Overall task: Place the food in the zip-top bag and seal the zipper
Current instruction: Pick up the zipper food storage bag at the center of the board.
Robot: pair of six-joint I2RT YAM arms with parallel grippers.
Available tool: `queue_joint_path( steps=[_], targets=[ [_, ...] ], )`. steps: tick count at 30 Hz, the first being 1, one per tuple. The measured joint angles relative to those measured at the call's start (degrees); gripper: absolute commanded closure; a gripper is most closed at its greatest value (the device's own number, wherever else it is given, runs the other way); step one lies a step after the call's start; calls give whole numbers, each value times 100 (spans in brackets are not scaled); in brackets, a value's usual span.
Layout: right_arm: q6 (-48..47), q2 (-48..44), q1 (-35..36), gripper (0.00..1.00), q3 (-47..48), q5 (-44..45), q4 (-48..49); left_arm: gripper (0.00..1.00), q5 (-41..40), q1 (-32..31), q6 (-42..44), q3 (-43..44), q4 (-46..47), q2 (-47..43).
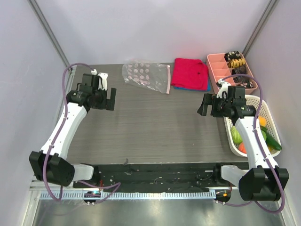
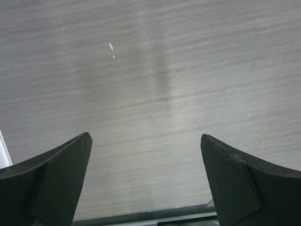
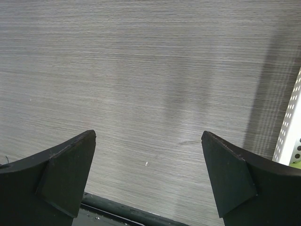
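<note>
The clear zip-top bag lies flat on the table, so my left gripper will next go down toward the right in the top view, onto the bag's near edge.
The clear zip-top bag [image 1: 141, 74] with pale dots lies flat at the back middle of the table. Its pink zipper strip [image 1: 168, 79] runs along the bag's right edge. The toy food [image 1: 262, 134], green, orange, yellow and dark green pieces, sits in a white basket [image 1: 268, 112] at the right edge. My left gripper [image 1: 111, 99] hangs open and empty over the left of the table, left of and nearer than the bag. My right gripper [image 1: 203, 104] hangs open and empty just left of the basket. Both wrist views show wide-apart fingers over bare table, left [image 2: 146, 139] and right [image 3: 148, 134].
A folded red cloth [image 1: 190, 73] on a blue cloth lies right of the bag. A pink compartment tray [image 1: 217, 67] with small dark and yellow parts stands at the back right. The basket's white wall [image 3: 290, 127] shows at the right edge of the right wrist view.
</note>
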Motion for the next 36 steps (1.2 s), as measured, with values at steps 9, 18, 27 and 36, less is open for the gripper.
queue_joint_path(
  steps=[9, 18, 27, 36],
  targets=[
    [131, 52, 0, 0, 0, -20, 7, 0, 199, -136, 494, 341, 861, 793],
    [136, 175, 0, 0, 0, -50, 7, 0, 560, -874, 3134, 850, 2581, 2575],
    [133, 236, 0, 0, 0, -271, 15, 8, 807, -1314, 5764, 640, 4763, 4328],
    [146, 315, 0, 0, -15, -439, 57, 43, 800, -1523, 7101, 1158, 6334, 5495]
  ],
)
